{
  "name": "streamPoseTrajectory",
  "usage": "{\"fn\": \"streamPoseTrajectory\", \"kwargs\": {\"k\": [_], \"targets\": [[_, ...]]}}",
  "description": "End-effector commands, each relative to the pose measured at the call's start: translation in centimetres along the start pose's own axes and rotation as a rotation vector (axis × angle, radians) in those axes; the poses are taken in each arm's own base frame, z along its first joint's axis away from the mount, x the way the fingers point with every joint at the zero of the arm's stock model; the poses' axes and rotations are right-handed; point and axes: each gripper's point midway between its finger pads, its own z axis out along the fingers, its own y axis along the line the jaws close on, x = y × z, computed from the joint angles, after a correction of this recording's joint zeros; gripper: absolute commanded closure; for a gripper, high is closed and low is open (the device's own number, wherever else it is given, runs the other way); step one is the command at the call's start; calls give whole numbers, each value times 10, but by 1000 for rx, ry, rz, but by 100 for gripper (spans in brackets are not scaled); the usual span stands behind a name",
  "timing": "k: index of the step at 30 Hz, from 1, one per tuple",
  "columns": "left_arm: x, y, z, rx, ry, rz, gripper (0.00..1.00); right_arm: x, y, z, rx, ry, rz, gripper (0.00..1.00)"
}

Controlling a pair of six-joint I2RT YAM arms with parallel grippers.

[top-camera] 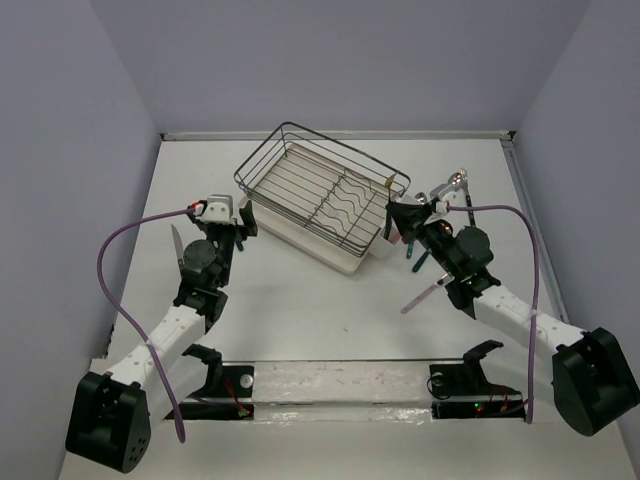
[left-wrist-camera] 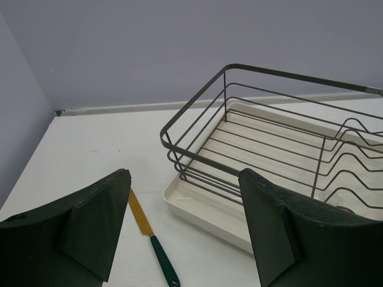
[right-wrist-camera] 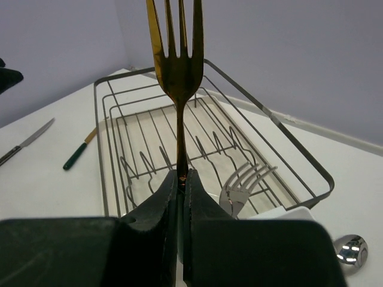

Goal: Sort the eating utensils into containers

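The robot's right gripper will next lower the gold fork a little toward the white container and let go of the stem there, because a silver fork is already standing inside.
My right gripper [right-wrist-camera: 181, 176] is shut on the stem of a gold fork [right-wrist-camera: 176, 60], which stands upright with its tines up over the black wire dish rack [right-wrist-camera: 209, 131]. From above, this gripper [top-camera: 400, 212] hangs at the rack's right end, beside the white container [top-camera: 383, 243]. A silver fork head [right-wrist-camera: 242, 185] sticks out of the container [right-wrist-camera: 287, 214]. My left gripper [left-wrist-camera: 184, 174] is open and holds nothing, just left of the rack [left-wrist-camera: 239, 137]. Below it lies a knife with a gold blade and green handle [left-wrist-camera: 149, 236].
A silver knife [top-camera: 177, 243] lies on the table left of the left arm. A pink-handled utensil [top-camera: 425, 290], a teal handle [top-camera: 415, 262] and a spoon [top-camera: 455, 185] lie near the right arm. A cream tray [left-wrist-camera: 203, 206] sits under the rack.
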Motion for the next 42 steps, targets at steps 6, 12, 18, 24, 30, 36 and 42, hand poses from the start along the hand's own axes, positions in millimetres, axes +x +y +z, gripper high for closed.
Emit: {"fn": "streamPoseTrajectory", "kwargs": {"k": [6, 12, 18, 24, 30, 36, 42], "targets": [[-19, 5, 2, -18, -57, 3, 16, -1, -16, -1, 78, -82, -58, 100], [-12, 5, -1, -20, -39, -15, 15, 17, -23, -1, 104, -44, -84, 100], [-10, 7, -3, -27, -38, -11, 16, 29, -20, -2, 86, -8, -87, 91], [-11, 7, -3, -28, -40, -4, 15, 24, -9, -5, 34, 4, -73, 44], [-9, 5, -3, -18, -37, -4, 15, -14, -5, -3, 25, -23, -73, 40], [-10, 5, -2, -18, -39, -4, 15, -136, -3, 6, 69, -135, -43, 27], [-10, 4, -3, -11, -43, -10, 15, -133, -118, 19, 554, 276, 4, 27]]}}
